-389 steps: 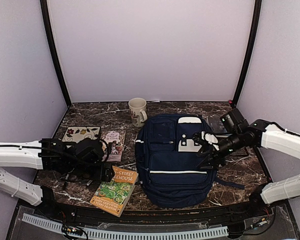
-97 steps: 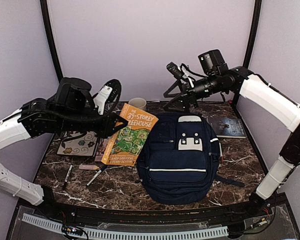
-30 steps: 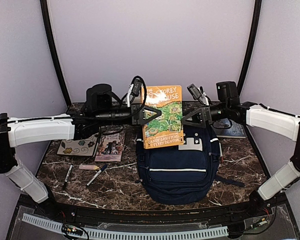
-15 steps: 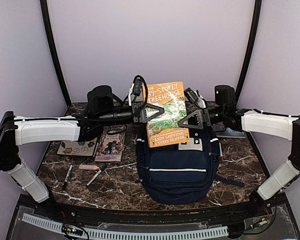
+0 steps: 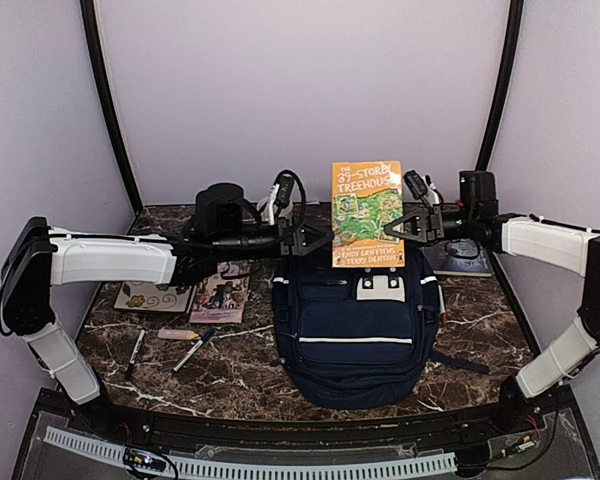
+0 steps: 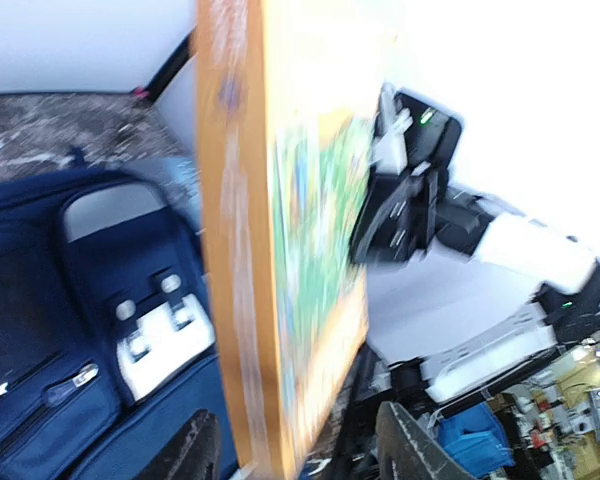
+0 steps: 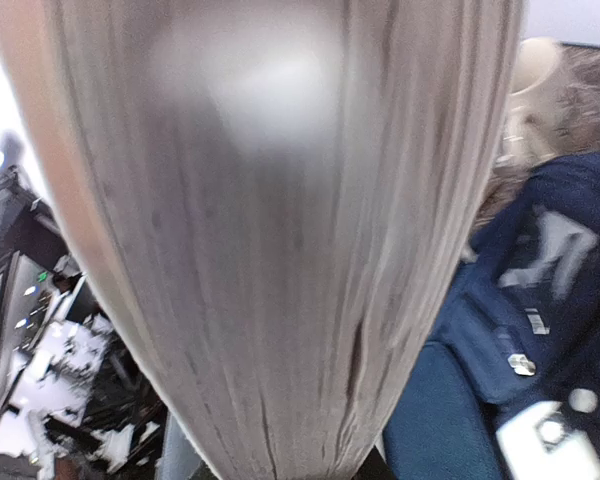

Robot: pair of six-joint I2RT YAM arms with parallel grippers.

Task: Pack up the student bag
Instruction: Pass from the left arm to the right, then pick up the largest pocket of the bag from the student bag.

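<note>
The book is already held by my right gripper, so my left gripper should move back and down from the book's spine onto the bag's near rim [image 5: 358, 380].
The navy student bag [image 5: 355, 330] lies flat in the middle of the table, its white front patch [image 6: 155, 340] facing up. An orange "Treehouse" book [image 5: 368, 213] hangs upright above the bag's top end. My right gripper [image 5: 408, 225] is shut on the book's right edge; in the right wrist view the book's page edges [image 7: 270, 240] fill the picture and hide the fingers. My left gripper [image 5: 315, 240] stands open at the book's left side, and the orange spine [image 6: 250, 250] sits between its spread fingers [image 6: 195, 455] with gaps on both sides.
A flowered notebook [image 5: 160, 295] and a small book [image 5: 225, 290] lie at the left. Two pens [image 5: 195, 350] and an eraser [image 5: 177, 333] lie in front of them. A dark book [image 5: 460, 262] sits at the right under my right arm. A cream mug [image 7: 535, 85] stands behind the bag.
The book has shifted right and stands straighter. My right gripper has shut on its right edge. My left gripper has opened off its left edge.
</note>
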